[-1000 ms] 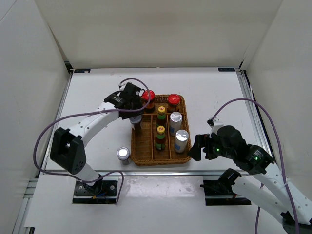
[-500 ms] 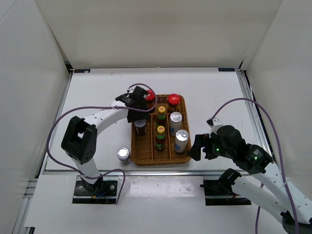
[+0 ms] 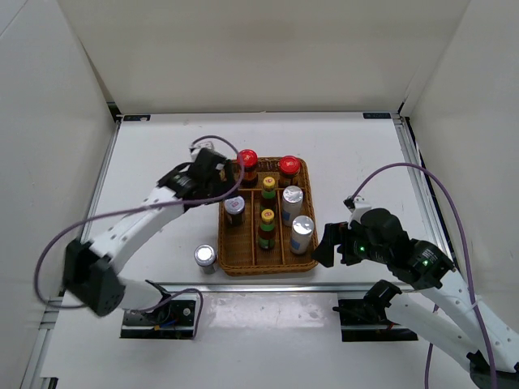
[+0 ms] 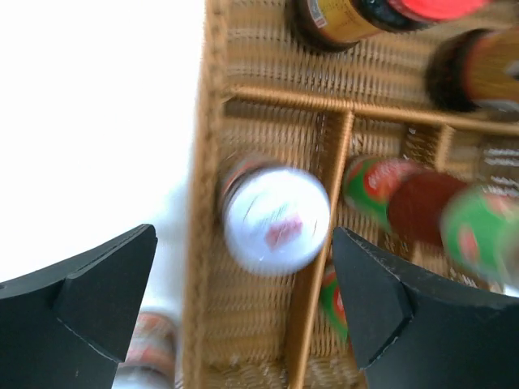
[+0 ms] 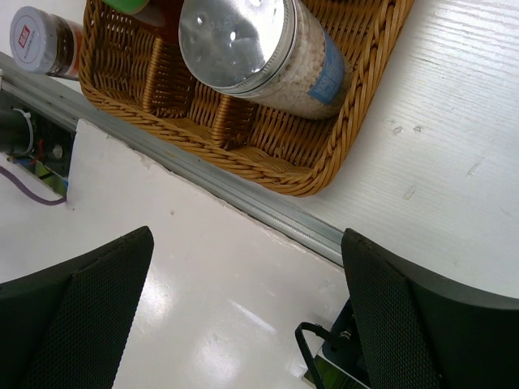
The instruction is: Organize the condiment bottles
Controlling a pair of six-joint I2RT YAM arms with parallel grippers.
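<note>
The jar outside the tray stands below my left gripper and nearer my base, so I need to move the gripper back and down around the lid of the jar (image 3: 204, 254) (image 4: 141, 378) next.
A short silver-lidded jar (image 3: 234, 207) (image 4: 276, 217) stands in the left compartment of the wicker tray (image 3: 268, 268) (image 4: 212, 121). My left gripper (image 3: 225, 180) (image 4: 243, 271) hovers above it, open, with nothing between its fingers. Another silver-lidded jar (image 3: 205, 257) (image 4: 150, 350) (image 5: 40, 39) stands on the table just left of the tray. Two red-capped jars (image 3: 247, 160) (image 3: 289, 166) fill the tray's far end. Two sauce bottles (image 3: 268, 185) (image 3: 266, 220) and two white shakers (image 3: 292, 197) (image 3: 302, 230) stand in its middle and right lanes. My right gripper (image 3: 324, 245) (image 5: 243, 267) is open by the tray's near right corner.
A metal rail (image 5: 268, 219) runs along the table's near edge just below the tray. The left arm's cable (image 3: 97, 223) loops over the table's left side. White walls enclose the table on three sides.
My left gripper has set the silver-lidded jar down in the tray's left compartment, opened and drawn back above it. The right arm has not moved.
</note>
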